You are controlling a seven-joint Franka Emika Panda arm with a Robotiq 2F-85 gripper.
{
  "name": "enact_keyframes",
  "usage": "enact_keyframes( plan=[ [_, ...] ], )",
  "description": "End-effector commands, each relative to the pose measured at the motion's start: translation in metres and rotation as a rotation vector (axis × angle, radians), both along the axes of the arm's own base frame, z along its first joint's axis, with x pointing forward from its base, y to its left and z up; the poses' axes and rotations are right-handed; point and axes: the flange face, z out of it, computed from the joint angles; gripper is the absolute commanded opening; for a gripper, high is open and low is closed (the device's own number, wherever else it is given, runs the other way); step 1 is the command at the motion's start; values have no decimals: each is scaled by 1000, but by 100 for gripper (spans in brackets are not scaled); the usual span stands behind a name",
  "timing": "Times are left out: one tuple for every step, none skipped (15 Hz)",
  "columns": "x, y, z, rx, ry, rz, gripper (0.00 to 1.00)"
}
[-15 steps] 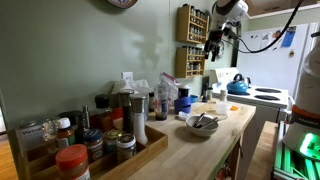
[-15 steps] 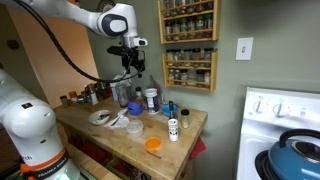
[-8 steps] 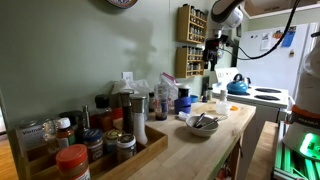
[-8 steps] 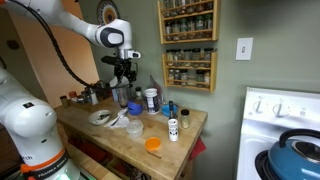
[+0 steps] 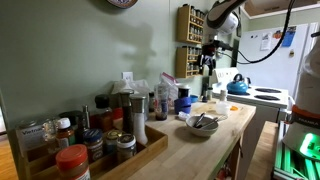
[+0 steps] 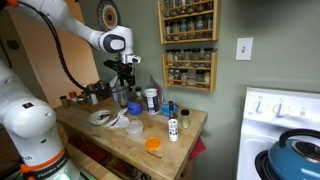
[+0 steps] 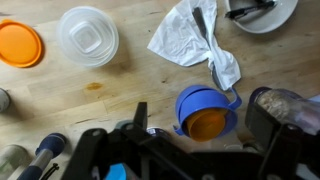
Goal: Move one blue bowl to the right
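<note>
The open fingers of my gripper come down next and turn astride the blue bowls' rim facing the clear lid, which lies below with bare counter beside it.
In the wrist view a stack of small dark-blue bowls (image 7: 205,105) with an orange cup inside sits on the wooden counter (image 7: 120,90), just beyond my gripper (image 7: 203,125). The jaws stand wide apart, one dark finger on each side of the stack, and hold nothing. In both exterior views the gripper (image 5: 208,52) (image 6: 127,76) hangs above the back of the counter, well clear of the things below. A blue item (image 5: 182,101) near the wall may be the same stack.
A crumpled white napkin (image 7: 195,40) with a utensil lies beside the bowls. A pale bowl with utensils (image 7: 262,12) (image 5: 201,123), a clear tub (image 7: 88,35) and an orange lid (image 7: 20,44) (image 6: 152,144) are on the counter. Jars crowd the wall side. A blue kettle (image 5: 238,85) stands on the stove.
The gripper has come down towards the counter and shifted a little sideways along the wall. Nothing on the counter has moved.
</note>
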Motion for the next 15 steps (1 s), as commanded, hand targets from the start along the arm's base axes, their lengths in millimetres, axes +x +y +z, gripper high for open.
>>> enact_keyframes(
  plan=[
    [23,12,-40,21,15,-200,100],
    [28,16,-49,26,11,-254,100],
    [34,19,-59,26,9,-311,100],
    [37,19,-67,22,26,-362,100],
    [40,19,-73,27,40,-412,100],
    [33,19,-61,11,20,-319,100],
    [35,20,-68,10,33,-352,100],
    [37,20,-72,9,42,-370,100],
    [37,20,-74,10,45,-378,100],
    [43,22,-81,5,55,-438,100],
    [46,23,-87,-1,57,-491,100],
    [49,22,-93,-6,52,-550,100],
    [51,23,-100,-8,72,-581,100],
    [52,24,-107,-18,89,-605,100],
    [53,24,-114,-36,99,-631,100]
  ],
)
